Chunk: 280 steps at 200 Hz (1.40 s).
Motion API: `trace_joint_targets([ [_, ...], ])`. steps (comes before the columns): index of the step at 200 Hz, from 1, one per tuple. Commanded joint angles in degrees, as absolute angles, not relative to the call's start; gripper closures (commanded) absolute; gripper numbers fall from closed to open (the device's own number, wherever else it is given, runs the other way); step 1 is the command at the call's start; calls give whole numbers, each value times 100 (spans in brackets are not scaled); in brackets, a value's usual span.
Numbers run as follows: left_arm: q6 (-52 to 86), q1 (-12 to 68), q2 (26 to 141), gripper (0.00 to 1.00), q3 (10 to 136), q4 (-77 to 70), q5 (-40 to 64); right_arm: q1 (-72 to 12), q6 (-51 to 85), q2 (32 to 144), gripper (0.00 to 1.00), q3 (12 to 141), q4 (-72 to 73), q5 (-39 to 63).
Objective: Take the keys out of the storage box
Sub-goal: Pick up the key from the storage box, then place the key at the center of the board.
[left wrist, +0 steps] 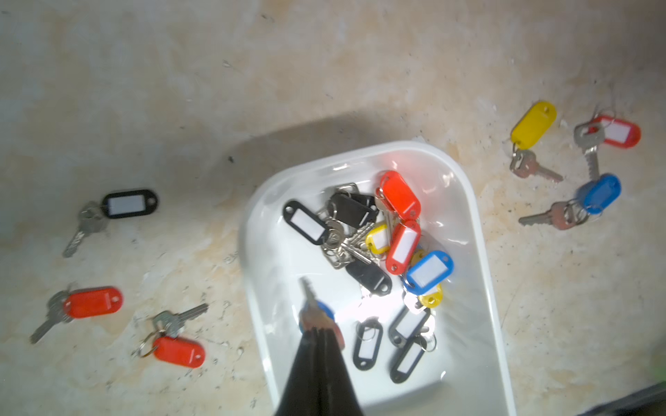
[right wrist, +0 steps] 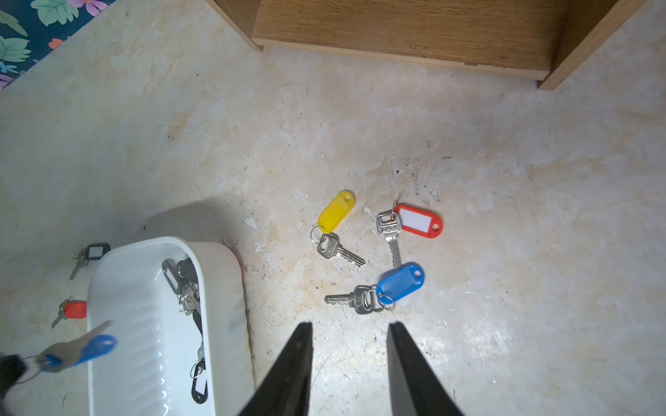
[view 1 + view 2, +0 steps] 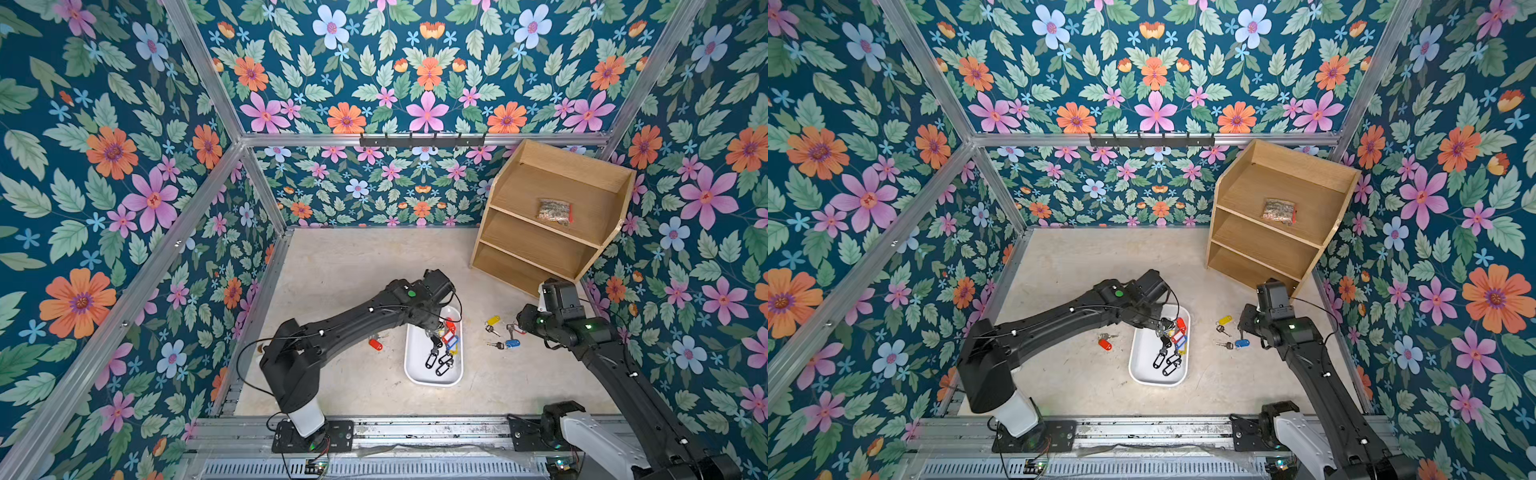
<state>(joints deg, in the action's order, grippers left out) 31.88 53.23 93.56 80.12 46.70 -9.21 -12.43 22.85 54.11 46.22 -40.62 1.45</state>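
Observation:
I will next move my left gripper across the box's rim and down to let go of the key, because the bare tabletop by the red-tagged keys is below it, beyond the box.
The storage box [image 3: 419, 359] is a shallow white tray mid-table with a pile of keys [image 1: 382, 230] inside, tagged red, black, yellow and blue. My left gripper [image 1: 319, 329] is shut on a blue-tagged key [image 1: 309, 293] and hovers over the box's far-left part; that key also shows in the right wrist view [image 2: 84, 351]. My right gripper [image 2: 347, 324] is open and holds nothing, just short of three keys on the table to the right of the box: yellow [image 2: 336, 211], red [image 2: 418, 220] and blue [image 2: 399, 281]. More keys lie left of the box: a black one [image 1: 129, 203] and two red ones [image 1: 93, 302].
A wooden three-shelf unit [image 3: 552, 216] stands at the back right with a clear bag of brownish bits [image 3: 553, 211] on its top shelf. A black hook rail [image 3: 422, 141] runs along the back wall. Flowered walls close in three sides.

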Motion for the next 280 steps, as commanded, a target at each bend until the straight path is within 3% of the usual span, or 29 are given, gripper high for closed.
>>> trace_joint_targets([
  [1,3531,4832,8926,100,7813,5291,-1316,-1256,2275,5397,61,4609,-4017,123],
  [50,3259,2918,7967,100,6655,5085,-1160,-1266,2268,5397,62,4606,-4007,127],
  [95,3028,1495,8155,100,5682,4172,-616,-1261,2261,5399,62,4608,-4017,145],
  [214,3532,1356,8308,100,4713,3518,-127,-1270,2257,5440,60,4610,-4014,149],
  [254,3583,1357,8064,100,4510,3507,20,-1272,2261,5483,50,4601,-4013,134],
  [270,3597,1362,7960,66,4435,3482,123,-1274,2269,5502,44,4598,-4015,123],
  [278,3623,1356,7883,44,4414,3485,171,-1274,2271,5511,41,4601,-4016,132],
  [280,3628,1358,7864,34,4413,3488,181,-1272,2269,5511,41,4600,-4016,132],
])
